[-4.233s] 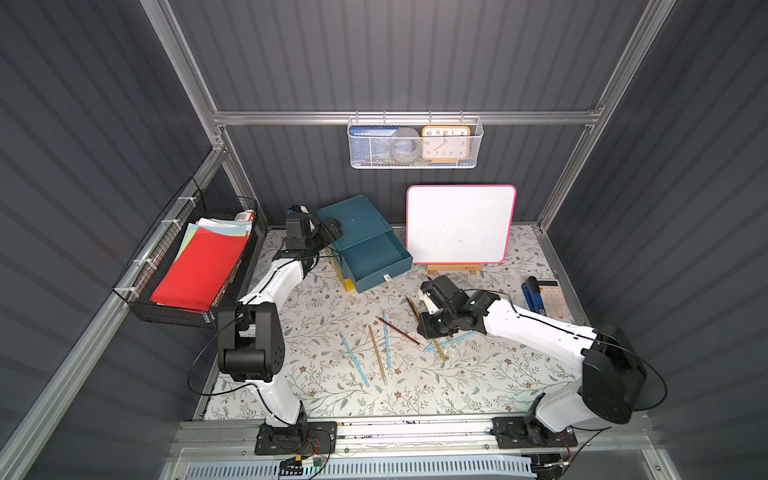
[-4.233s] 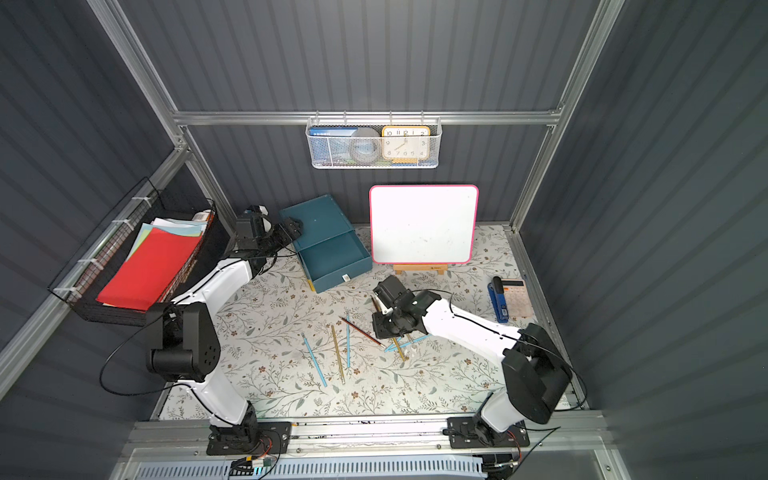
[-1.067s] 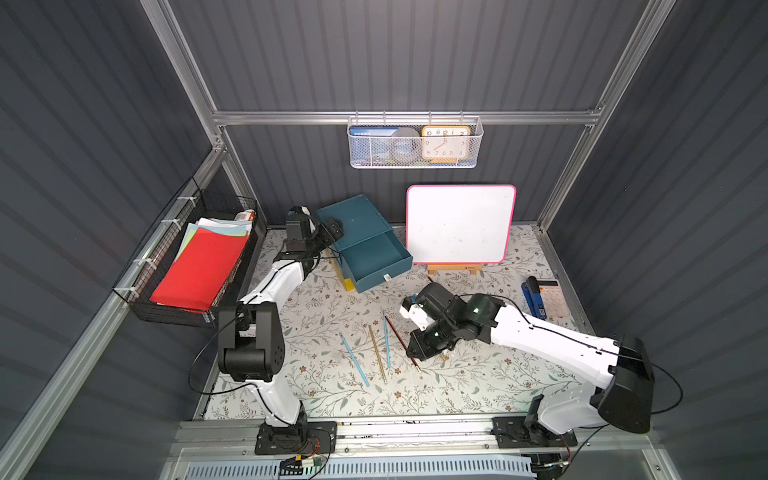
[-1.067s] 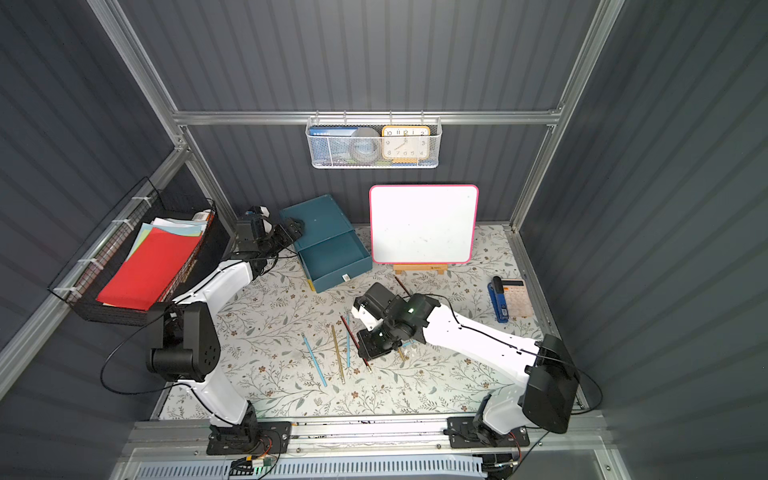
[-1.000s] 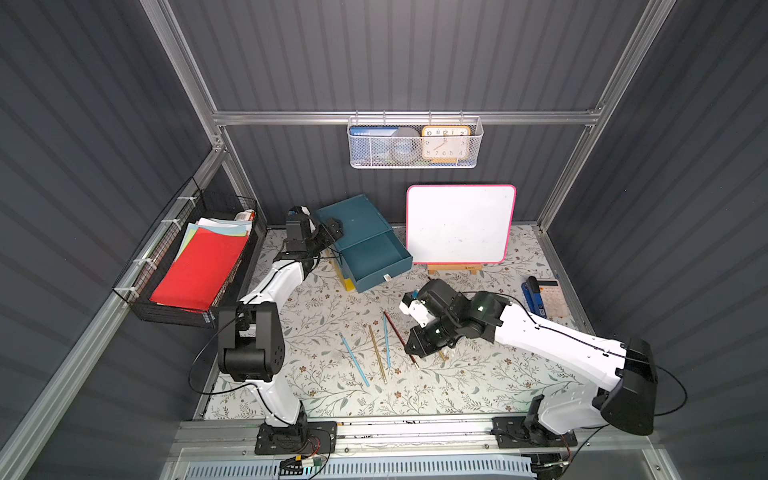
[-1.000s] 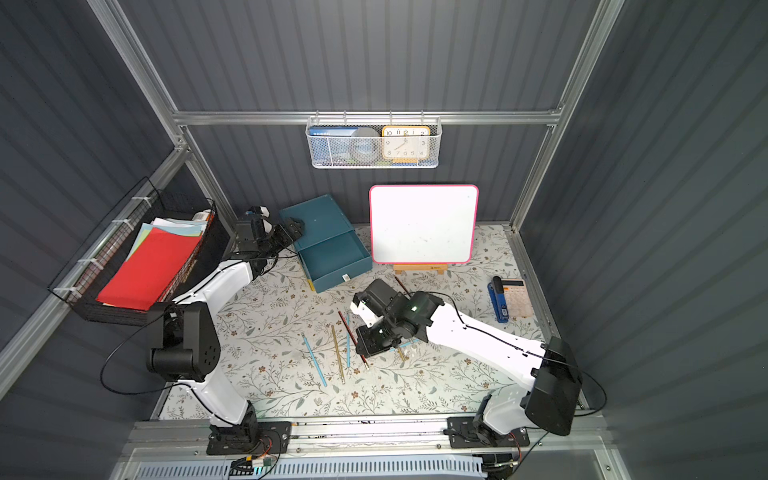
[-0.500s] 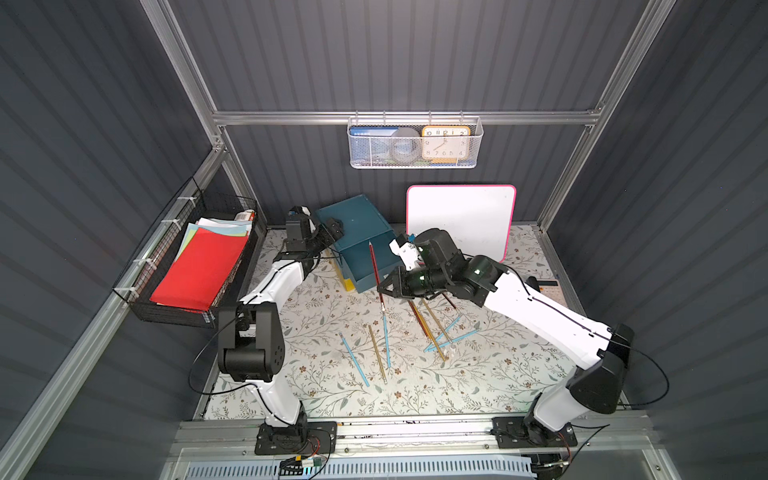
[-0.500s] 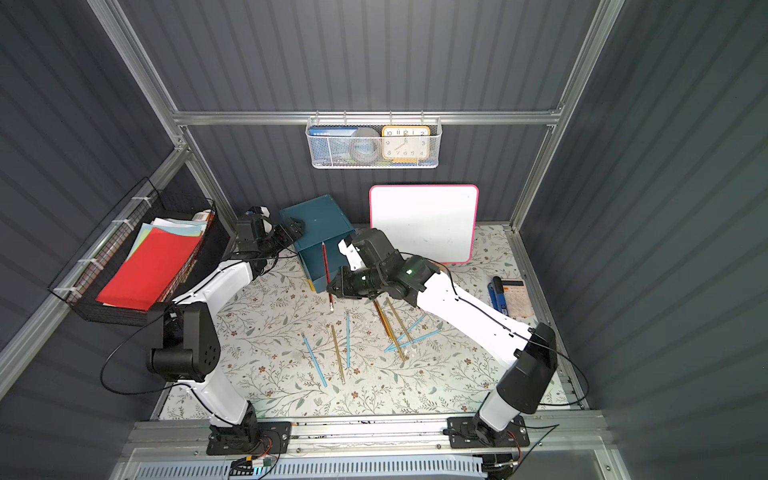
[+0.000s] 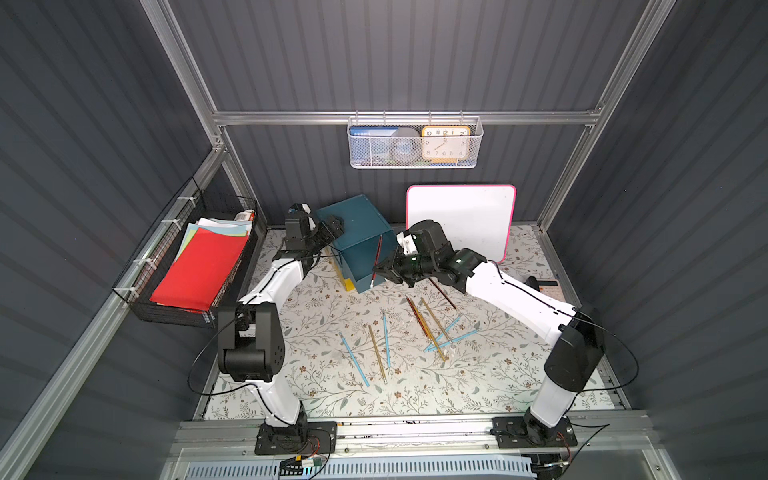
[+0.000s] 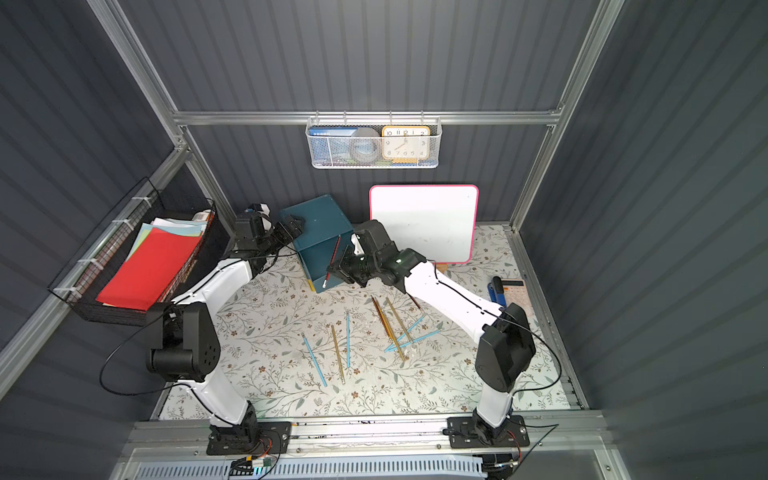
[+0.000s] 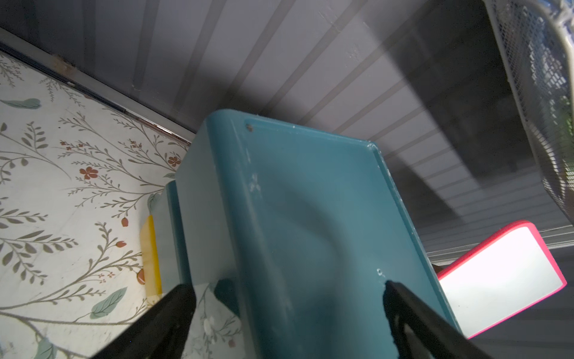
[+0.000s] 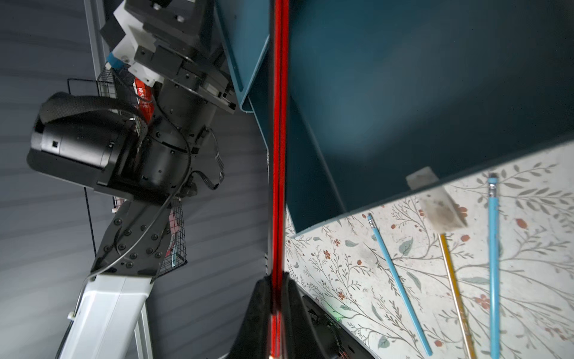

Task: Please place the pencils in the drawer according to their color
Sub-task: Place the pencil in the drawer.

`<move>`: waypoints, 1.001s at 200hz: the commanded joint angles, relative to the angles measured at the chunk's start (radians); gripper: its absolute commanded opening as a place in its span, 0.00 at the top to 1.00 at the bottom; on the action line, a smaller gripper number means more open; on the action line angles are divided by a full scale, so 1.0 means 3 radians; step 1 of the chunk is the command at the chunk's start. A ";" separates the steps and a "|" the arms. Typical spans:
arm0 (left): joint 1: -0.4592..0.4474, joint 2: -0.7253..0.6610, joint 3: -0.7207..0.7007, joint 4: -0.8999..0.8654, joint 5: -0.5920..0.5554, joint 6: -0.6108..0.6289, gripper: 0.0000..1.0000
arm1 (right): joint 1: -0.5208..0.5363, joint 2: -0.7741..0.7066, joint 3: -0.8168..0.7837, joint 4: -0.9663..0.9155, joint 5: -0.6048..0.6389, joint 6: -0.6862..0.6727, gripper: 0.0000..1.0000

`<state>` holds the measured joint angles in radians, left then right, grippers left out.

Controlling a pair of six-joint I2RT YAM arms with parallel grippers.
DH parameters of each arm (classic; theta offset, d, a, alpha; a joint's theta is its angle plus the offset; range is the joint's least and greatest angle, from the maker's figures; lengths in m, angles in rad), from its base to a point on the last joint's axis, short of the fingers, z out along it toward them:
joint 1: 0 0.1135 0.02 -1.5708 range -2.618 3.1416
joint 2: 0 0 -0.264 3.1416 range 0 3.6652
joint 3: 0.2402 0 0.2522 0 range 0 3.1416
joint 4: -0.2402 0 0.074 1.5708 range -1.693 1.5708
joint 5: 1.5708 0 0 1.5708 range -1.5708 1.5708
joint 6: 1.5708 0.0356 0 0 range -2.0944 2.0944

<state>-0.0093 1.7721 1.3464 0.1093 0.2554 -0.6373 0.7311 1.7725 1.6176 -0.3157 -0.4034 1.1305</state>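
Note:
My right gripper will next move outward and down and release the dark red pencil onto the open drawer's bottom, as the pencil is still held above the drawer, close to its front edge.
My right gripper is shut on a dark red pencil. It holds the pencil steeply tilted above the open drawer of the teal cabinet. My left gripper is open. One of its fingers lies over the cabinet's top and the other beside its corner. On the table lie several pencils: light blue ones, golden ones and a dark red one.
A pink-framed whiteboard leans on the back wall right of the cabinet. A wire basket with a clock hangs above. A black basket of papers hangs at the left wall. A blue stapler and a calculator sit at the right edge.
My right gripper has lifted the dark red pencil off the table and carried it back-left to the open drawer. The left arm has stayed at the cabinet.

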 commanded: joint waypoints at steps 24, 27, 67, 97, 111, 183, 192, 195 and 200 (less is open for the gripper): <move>0.0005 0.0014 0.0046 0.0029 0.0069 -0.0011 0.00 | -0.0050 0.0219 0.0087 0.0340 0.0014 0.0487 1.00; 0.0006 0.0013 0.0040 0.0029 0.0069 -0.0008 0.00 | -0.0053 0.0235 0.0094 0.0353 0.0015 0.0499 1.00; 0.0006 0.0018 0.0020 0.0054 0.0074 -0.0003 0.00 | -0.0088 0.0478 0.0317 0.0300 0.0071 0.0573 1.00; 0.0002 0.0033 0.0017 0.0070 0.0088 -0.0012 0.00 | -0.0139 0.0680 0.0517 0.0206 0.0092 0.0555 1.00; 0.0003 0.0027 0.0016 0.0082 0.0089 -0.0018 0.00 | -0.0154 0.0762 0.0627 0.0135 0.0080 0.0523 1.00; 0.0007 0.0049 0.0039 0.0100 0.0109 -0.0044 0.00 | -0.0157 0.0773 0.0846 -0.0085 0.0073 0.0320 0.61; 0.0005 0.0050 0.0046 0.0101 0.0097 -0.0046 0.00 | -0.0157 0.0739 0.0846 -0.0087 0.0054 0.0296 0.61; 0.0005 0.0048 0.0045 0.0101 0.0095 -0.0045 0.00 | -0.0154 0.0723 0.0846 -0.0084 0.0051 0.0283 0.61; 0.0005 0.0054 0.0046 0.0097 0.0090 -0.0039 0.00 | -0.0156 0.0696 0.0846 -0.0091 0.0047 0.0260 0.62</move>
<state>-0.0093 1.7756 1.3464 0.1181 0.2703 -0.6418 0.6834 2.0190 1.8500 -0.3141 -0.3820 1.2507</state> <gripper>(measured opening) 0.998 0.385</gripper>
